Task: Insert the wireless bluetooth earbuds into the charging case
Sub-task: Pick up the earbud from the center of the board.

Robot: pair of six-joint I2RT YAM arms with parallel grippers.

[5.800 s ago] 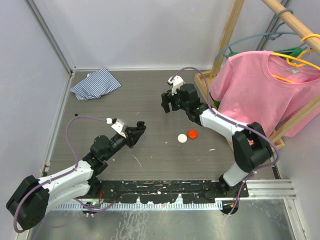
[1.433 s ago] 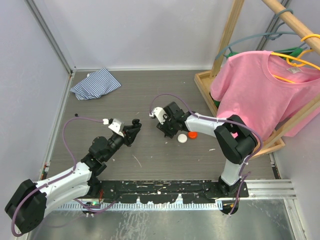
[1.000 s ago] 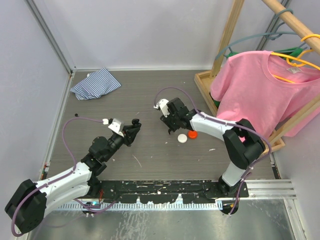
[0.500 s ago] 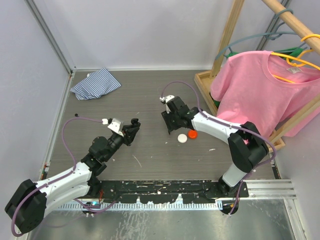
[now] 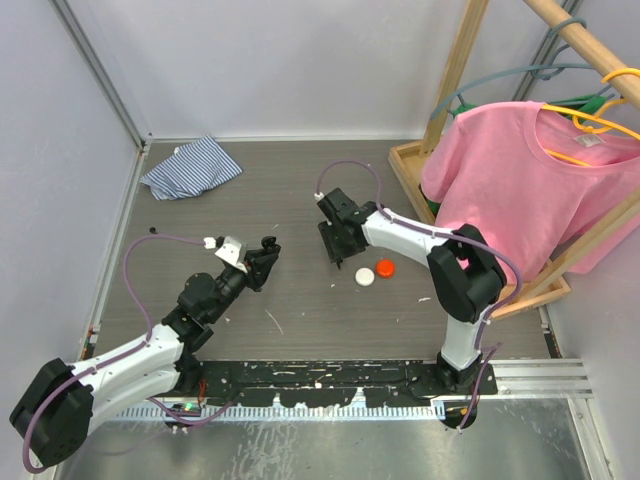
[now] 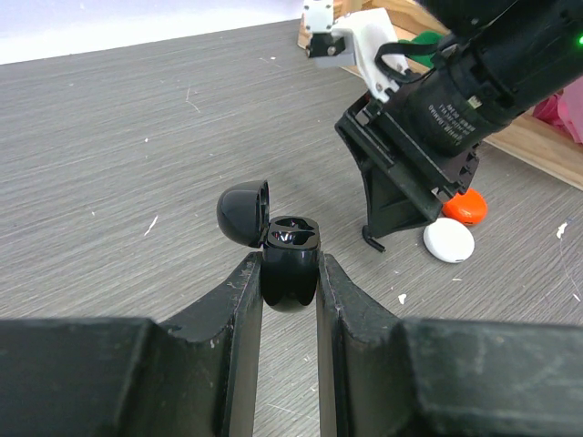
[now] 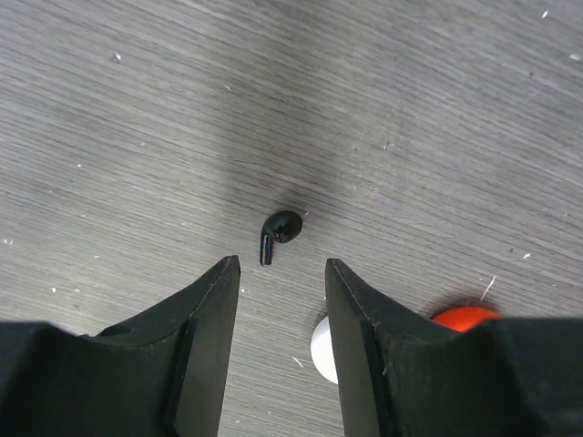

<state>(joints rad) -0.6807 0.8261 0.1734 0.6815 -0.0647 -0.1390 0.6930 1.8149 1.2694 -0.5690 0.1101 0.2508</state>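
My right gripper lowers next until its open fingers are on either side of the small black earbud's round head, then closes. The earbud lies on the table below them.
My left gripper point(image 6: 290, 266) is shut on the black charging case point(image 6: 290, 253), which is held well above the table with its domed lid point(image 6: 244, 211) flipped open to the left. From above, the left gripper point(image 5: 266, 250) sits left of centre. One black earbud point(image 7: 278, 234) lies on the table, its stem pointing toward me. My right gripper point(image 7: 282, 266) hovers over it, open, fingertips just short of the earbud and apart from it. In the top view the right gripper point(image 5: 335, 248) points down at that spot.
A white round case point(image 5: 365, 277) and a red one point(image 5: 385, 268) lie side by side just right of the right gripper. A striped cloth point(image 5: 190, 167) lies at the back left. A pink shirt point(image 5: 520, 170) hangs on a wooden rack point(image 5: 412, 172) at the right.
The right wrist has swung round and moved down and toward me, and now stands over the black earbud. The left arm and its case have moved slightly to the left.
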